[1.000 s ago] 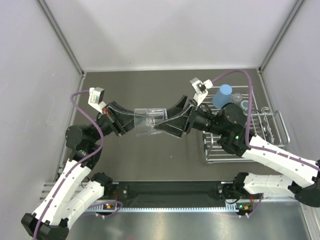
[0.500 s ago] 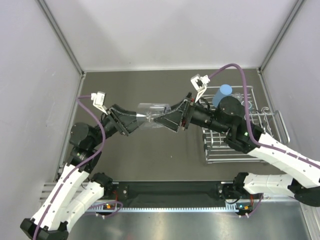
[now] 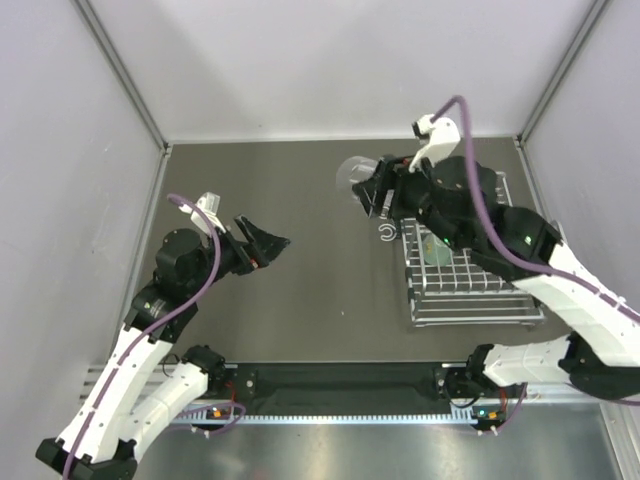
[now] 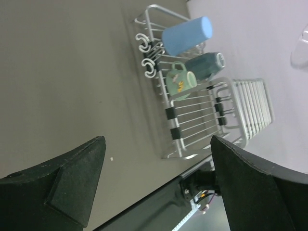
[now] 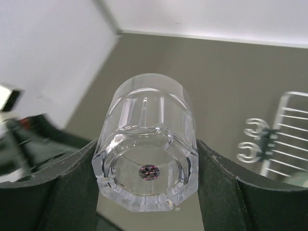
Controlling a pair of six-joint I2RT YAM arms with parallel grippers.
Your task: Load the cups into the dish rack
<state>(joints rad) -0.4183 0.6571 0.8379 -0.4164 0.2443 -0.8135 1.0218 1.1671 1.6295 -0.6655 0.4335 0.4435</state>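
Next, my right gripper needs to swing right in the top view, tilting down, then lower and release the tumbler, since free rack space beside the hooks lies there below.
My right gripper (image 5: pixel 147 180) is shut on a clear tumbler (image 5: pixel 150 139), its faceted base facing the wrist camera. From above, that tumbler (image 3: pixel 353 172) hangs over the table just left of the dish rack's (image 3: pixel 470 295) far corner, with the right gripper (image 3: pixel 372 196) to its right. In the left wrist view the dish rack (image 4: pixel 192 130) holds a blue tumbler (image 4: pixel 186 34), a dark teal cup (image 4: pixel 206 65) and a pale green mug (image 4: pixel 179 82). My left gripper (image 3: pixel 272 250) is open and holds nothing, out over the left part of the table, far from the rack.
Two curled white hooks (image 3: pixel 388 232) stick out from the rack's left side, just below the held tumbler. The right arm covers the far part of the rack from above. Grey walls close in the table on three sides.
The left gripper let go of the clear tumbler, opened wide and stayed about where it was. The right gripper carried the tumbler away to the right and farther back, near the rack.
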